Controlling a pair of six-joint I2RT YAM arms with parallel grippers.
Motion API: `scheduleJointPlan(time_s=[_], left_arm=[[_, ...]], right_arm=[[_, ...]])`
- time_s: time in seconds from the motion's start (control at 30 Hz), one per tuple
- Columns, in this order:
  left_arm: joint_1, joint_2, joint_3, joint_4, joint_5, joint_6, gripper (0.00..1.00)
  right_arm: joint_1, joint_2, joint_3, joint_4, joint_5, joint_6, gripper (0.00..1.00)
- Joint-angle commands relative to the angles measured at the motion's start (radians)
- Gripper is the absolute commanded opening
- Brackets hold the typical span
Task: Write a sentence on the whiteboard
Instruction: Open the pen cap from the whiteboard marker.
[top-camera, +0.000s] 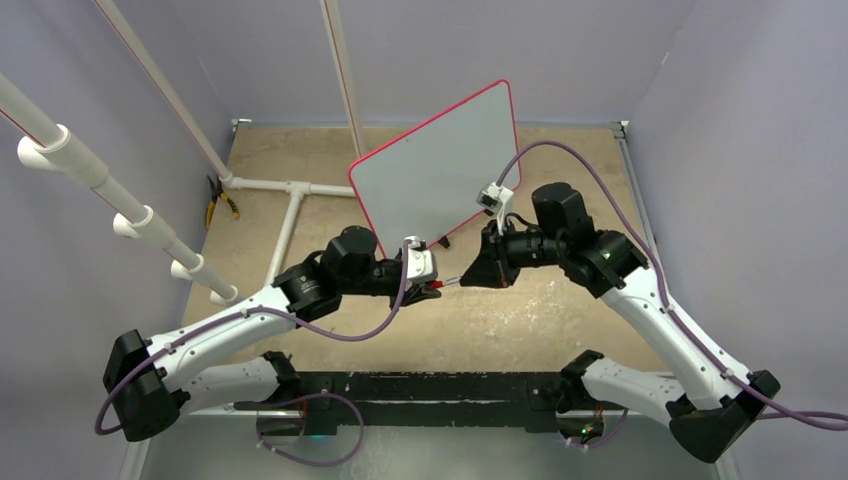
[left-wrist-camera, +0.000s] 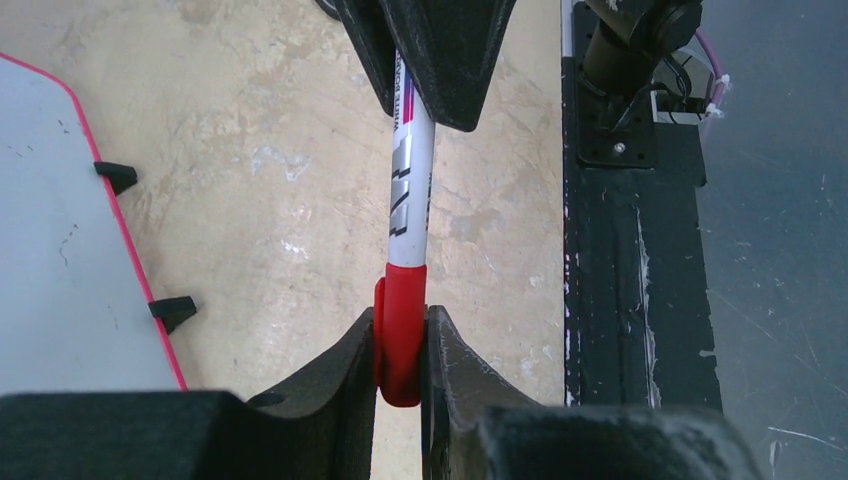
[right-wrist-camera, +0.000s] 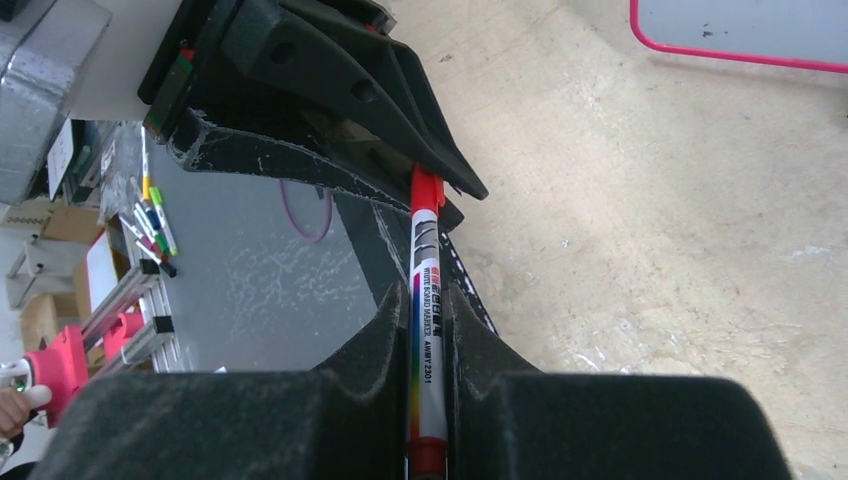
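Observation:
The left gripper pulls to the left in the top view next, then goes down toward the bare tabletop. There it releases the red cap (left-wrist-camera: 400, 310), because it covers the marker's tip.
The whiteboard (top-camera: 440, 165), pale grey with a thin red rim, lies at an angle on the far middle of the table. Its corner also shows in the left wrist view (left-wrist-camera: 50, 250) and the right wrist view (right-wrist-camera: 740, 25). No sentence is in view on it, only faint specks. A white marker (top-camera: 452, 284) with a red cap hangs in the air between my two grippers, in front of the board. My left gripper (left-wrist-camera: 400, 345) is shut on the red cap (left-wrist-camera: 400, 310). My right gripper (right-wrist-camera: 427, 310) is shut on the printed barrel (right-wrist-camera: 425, 270).
A white pipe frame (top-camera: 290, 200) lies at the table's left, with yellow-handled pliers (top-camera: 215, 205) beside it. The black base plate (top-camera: 430, 385) runs along the near edge. Purple walls close in the sides and back. Several spare markers (right-wrist-camera: 150, 215) lie off the table.

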Motion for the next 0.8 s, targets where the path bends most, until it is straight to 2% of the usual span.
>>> scheduleJointPlan(time_s=[0.0,0.4,0.77], left_arm=[[0.028,-0.008,-0.054,-0.181,-0.169,0.023,0.00],[0.032,-0.040,-0.078,-0.177,-0.289,0.036,0.00],[0.050,-0.053,-0.047,-0.186,-0.296,-0.019,0.00]], right_arm=[[-0.010,-0.084,0.058,-0.098,0.011,-0.017,0.00],[0.003,-0.144,0.070,-0.117,0.085,-0.028,0.00],[0.007,-0.130,0.074,-0.129,0.212,-0.019,0.00]])
